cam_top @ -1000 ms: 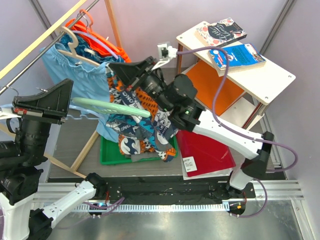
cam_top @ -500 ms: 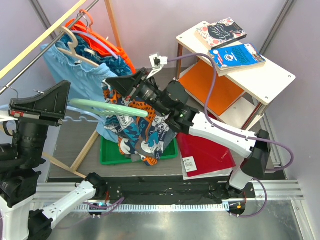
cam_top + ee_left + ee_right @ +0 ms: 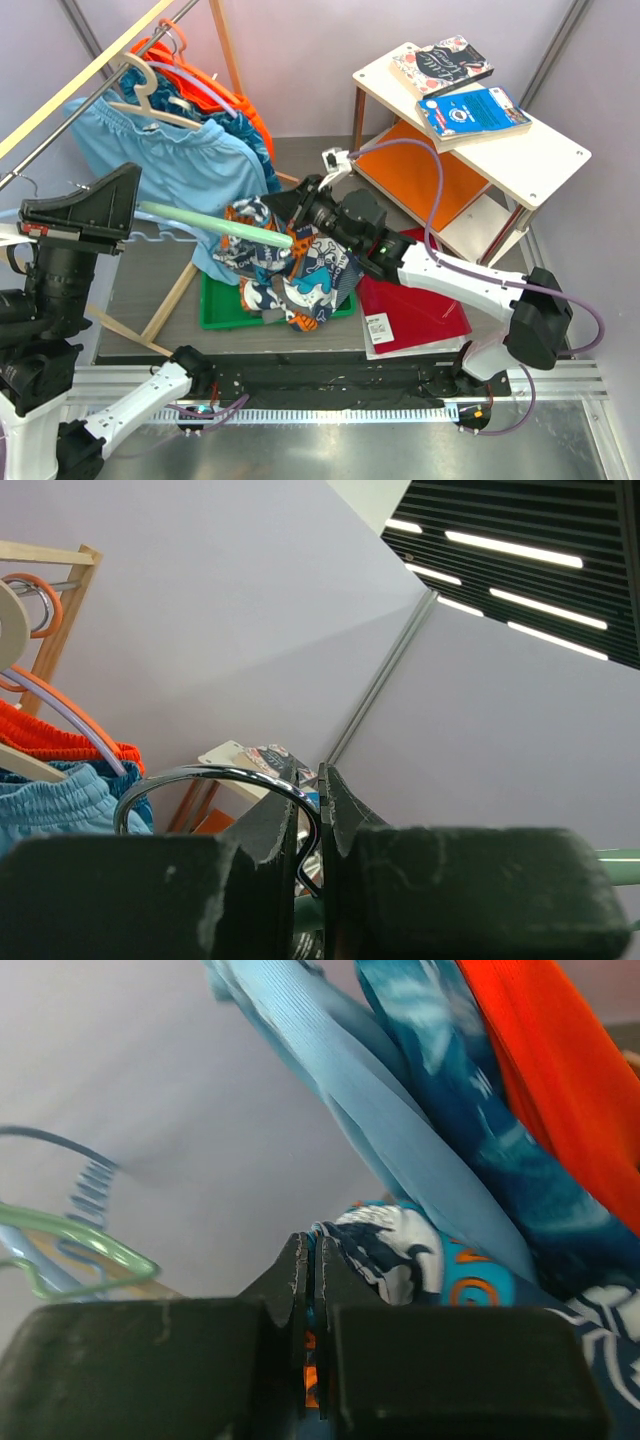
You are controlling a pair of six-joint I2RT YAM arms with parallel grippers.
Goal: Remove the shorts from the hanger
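Note:
I should next lower the held edge of the shorts onto the bunched cloth with my right gripper and let go. The shorts hang bunched over the green tray, below and back from that gripper.
The floral shorts [image 3: 292, 278], dark blue, orange and white, hang bunched over the green tray [image 3: 222, 308]. My right gripper [image 3: 283, 208] is shut on their upper edge. In the right wrist view its jaws [image 3: 313, 1245] pinch the printed cloth [image 3: 392, 1250]. A pale green hanger [image 3: 215, 222] reaches from my left gripper [image 3: 122, 203] toward the shorts, its right tip free and clear of the cloth. The left wrist view shows those jaws [image 3: 322, 780] shut on the hanger's chrome hook [image 3: 215, 775].
A wooden clothes rack [image 3: 95, 65] at the back left carries light-blue shorts [image 3: 170, 160] and orange garments [image 3: 235, 100] on hangers. A red folder [image 3: 415, 305] lies right of the tray. The white side table [image 3: 530, 150] with books [image 3: 470, 110] stands at the back right.
My right gripper has pulled the floral shorts down and to the right along the hanger, toward the tray. The left gripper has kept the hanger nearly still.

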